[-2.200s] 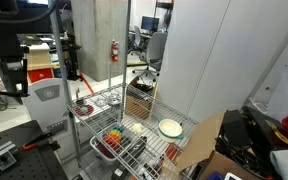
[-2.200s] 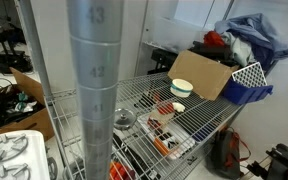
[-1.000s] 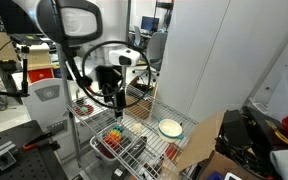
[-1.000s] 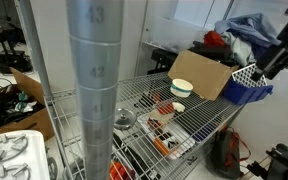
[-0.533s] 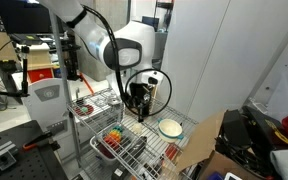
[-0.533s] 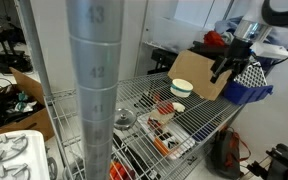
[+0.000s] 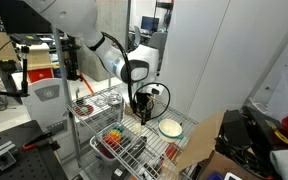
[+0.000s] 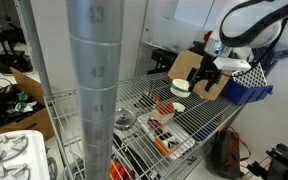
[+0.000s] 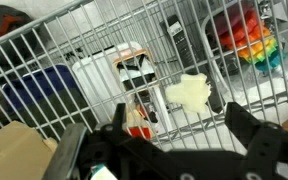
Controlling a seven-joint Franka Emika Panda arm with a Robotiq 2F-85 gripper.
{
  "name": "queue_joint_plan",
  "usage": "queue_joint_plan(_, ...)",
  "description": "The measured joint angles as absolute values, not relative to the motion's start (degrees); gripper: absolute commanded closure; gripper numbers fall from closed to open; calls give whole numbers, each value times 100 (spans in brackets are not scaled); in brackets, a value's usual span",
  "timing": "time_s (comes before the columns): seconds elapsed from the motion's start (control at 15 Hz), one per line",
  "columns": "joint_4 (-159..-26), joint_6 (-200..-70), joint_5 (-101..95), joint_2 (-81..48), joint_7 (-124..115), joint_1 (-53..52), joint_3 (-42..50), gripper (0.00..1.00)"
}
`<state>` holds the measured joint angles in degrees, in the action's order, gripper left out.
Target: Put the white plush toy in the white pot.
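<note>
The white plush toy still lies on the wire shelf below, so my open gripper will move down next onto the middle of the white plush toy, with a finger on either side.
The white plush toy lies on the wire shelf, on top of the grid in the wrist view. It also shows as a pale lump in an exterior view. My gripper is open and empty, its two dark fingers still above the toy and a little short of it. In both exterior views the gripper hangs over the shelf. The white pot stands on the shelf beside the gripper. The pot just shows at the bottom edge of the wrist view.
A white basket with colourful items sits beneath the wire shelf. A small box with red and black print lies next to the toy. A cardboard box and a blue crate stand behind the pot. Shelf posts stand close by.
The arm has swung into view and across the shelf, and the gripper is coming down toward the plush toy near the pot. The objects on the shelf have not moved.
</note>
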<state>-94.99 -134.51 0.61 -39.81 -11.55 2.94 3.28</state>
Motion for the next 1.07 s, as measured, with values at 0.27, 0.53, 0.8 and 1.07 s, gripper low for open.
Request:
queue_joint_plan(0.27, -8970, -13321, 62, -4582, -1370, 111, 309, 0)
queue_joint_plan(0.53, -8373, -13162, 63, -5193, -1525, 53, 308, 0)
queue_joint_plan(0.8, -7777, -13140, 63, -5744, -1687, 53, 313, 35)
queue_joint_plan(1.07, -7308, -12986, 63, -6094, -1826, 50, 314, 66)
